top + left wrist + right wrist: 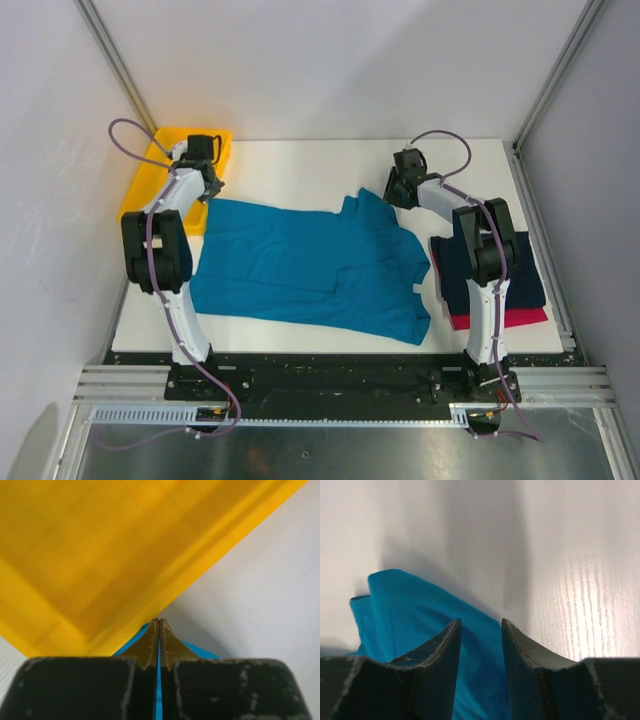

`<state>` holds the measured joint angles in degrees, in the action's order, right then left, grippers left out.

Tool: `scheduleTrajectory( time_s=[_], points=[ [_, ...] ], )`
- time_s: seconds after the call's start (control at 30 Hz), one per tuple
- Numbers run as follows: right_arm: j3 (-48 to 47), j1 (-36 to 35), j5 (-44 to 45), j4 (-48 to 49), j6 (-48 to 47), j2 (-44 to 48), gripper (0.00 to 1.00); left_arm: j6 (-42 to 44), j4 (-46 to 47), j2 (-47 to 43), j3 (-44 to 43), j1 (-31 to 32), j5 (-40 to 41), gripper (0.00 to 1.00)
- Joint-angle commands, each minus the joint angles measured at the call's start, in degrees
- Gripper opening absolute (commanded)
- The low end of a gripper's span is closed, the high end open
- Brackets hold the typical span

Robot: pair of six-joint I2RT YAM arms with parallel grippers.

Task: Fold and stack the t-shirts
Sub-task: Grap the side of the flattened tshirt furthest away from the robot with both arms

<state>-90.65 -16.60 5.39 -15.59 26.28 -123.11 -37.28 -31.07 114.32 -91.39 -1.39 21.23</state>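
Observation:
The right gripper lowers a little onto the far edge of the teal shirt (pixel 393 211) (pixel 481 624) next. It closes there, since that edge lies between its open fingers.
A teal-blue t-shirt (pixel 310 265) lies spread across the middle of the white table. My left gripper (pixel 212 190) is at its far left corner beside the yellow tray. In the left wrist view the left gripper (pixel 159 622) is shut, with a thin strip of the teal shirt (pixel 200 651) pinched between the fingers. My right gripper (pixel 392 195) hangs over the shirt's far right corner. In the right wrist view the right gripper (pixel 480 622) is open, and teal cloth (pixel 405 610) lies below and between the fingers. A dark navy shirt (pixel 525 280) lies folded on a red-pink shirt (pixel 520 318) at the right.
The yellow tray (pixel 150 185) stands at the table's far left corner, right beside my left gripper, and it fills most of the left wrist view (pixel 100 555). Grey walls close in the table on three sides. The folded pile sits close to my right arm's base.

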Motion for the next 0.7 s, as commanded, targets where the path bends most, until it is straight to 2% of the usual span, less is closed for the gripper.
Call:
scheduleTrajectory(
  time_s=[0.0, 0.2, 0.43, 0.5, 0.67],
  points=[
    [-1.3, 0.5, 1.3, -1.3, -1.8, -0.9, 0.44, 1.2, 0.5, 1.5, -3.0, -0.4, -1.8, 0.00],
    [-0.7, 0.5, -1.0, -0.8, -2.0, -2.2, 0.47, 1.0, 0.6, 2.8, -3.4, -0.3, -2.9, 0.00],
    [-0.7, 0.2, -2.0, -1.4, -1.8, -3.3, 0.46, 0.9, 0.7, 3.7, -3.9, -0.4, -3.4, 0.00],
    [-1.0, 0.2, -2.0, -1.7, -1.7, -3.8, 0.40, 0.8, 0.7, 3.9, -4.0, -0.3, -3.6, 0.00],
    [-1.6, 0.0, -2.2, -2.5, -1.1, -4.2, 0.14, 0.6, 0.8, 4.1, -4.2, -0.3, -3.7, 0.00]
  ],
)
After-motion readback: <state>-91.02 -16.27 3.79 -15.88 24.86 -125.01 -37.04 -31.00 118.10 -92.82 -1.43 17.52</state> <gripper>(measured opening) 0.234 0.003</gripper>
